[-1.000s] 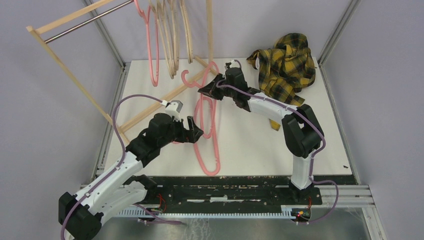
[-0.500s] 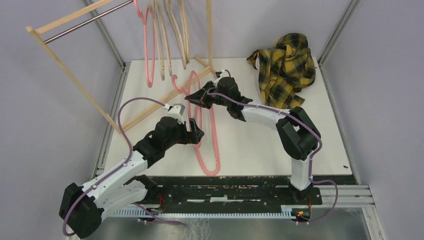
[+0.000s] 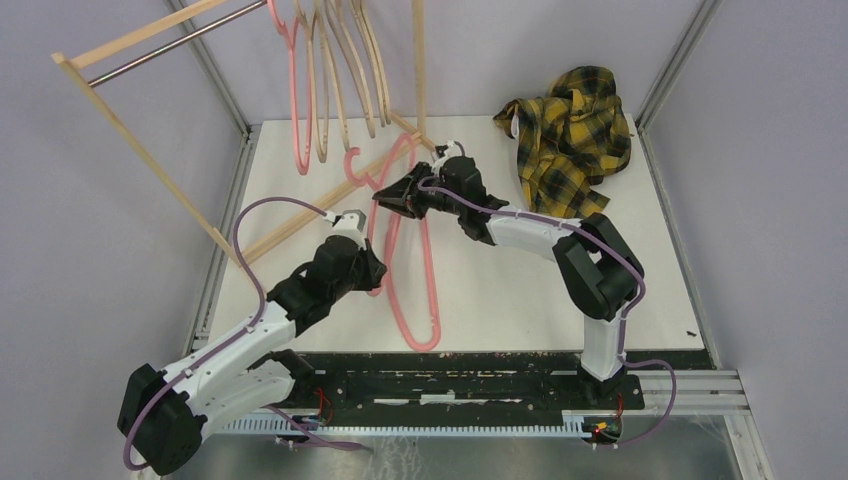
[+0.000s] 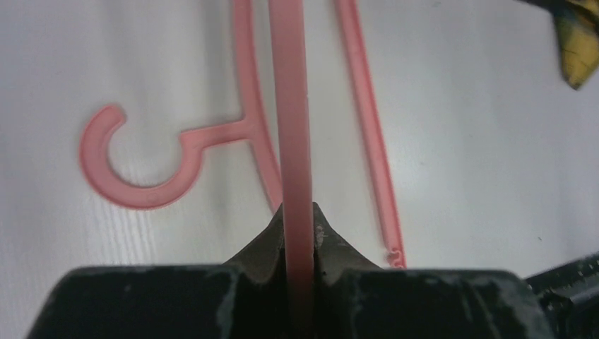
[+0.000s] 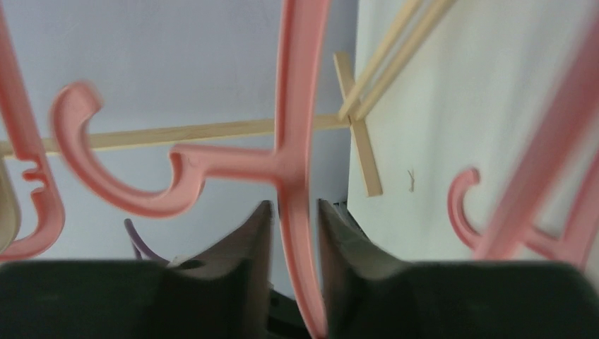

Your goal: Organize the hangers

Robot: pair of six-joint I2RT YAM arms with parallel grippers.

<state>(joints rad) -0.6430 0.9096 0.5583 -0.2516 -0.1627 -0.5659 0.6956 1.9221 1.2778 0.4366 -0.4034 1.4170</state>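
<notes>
My left gripper lifts outward next, hooks this hanger over the rack bar's bare part (image 3: 240, 17) and releases it, since that free part likely runs above and outward of the gripper.
A pink hanger (image 3: 352, 168) is lifted off the table, hook pointing to the rack. My left gripper (image 3: 377, 268) is shut on one side bar of it (image 4: 291, 106). My right gripper (image 3: 392, 197) stands open around its side bar, next to where the neck (image 5: 297, 106) joins, with small gaps on both sides. A second pink hanger (image 3: 415, 335) lies flat on the white table, its hook (image 4: 134, 169) below the held bar. One pink hanger (image 3: 300, 100) and several beige hangers (image 3: 340, 70) hang on the rail.
The wooden rack (image 3: 140, 150) with its metal rail (image 3: 170, 45) leans over the table's far left; its base bars (image 3: 300, 215) run across the tabletop. A yellow plaid shirt (image 3: 570, 130) lies crumpled at the far right corner.
My left gripper moved in and shut on the raised pink hanger's side bar. My right gripper carried the hook end leftward, then opened its jaws around the side bar.
</notes>
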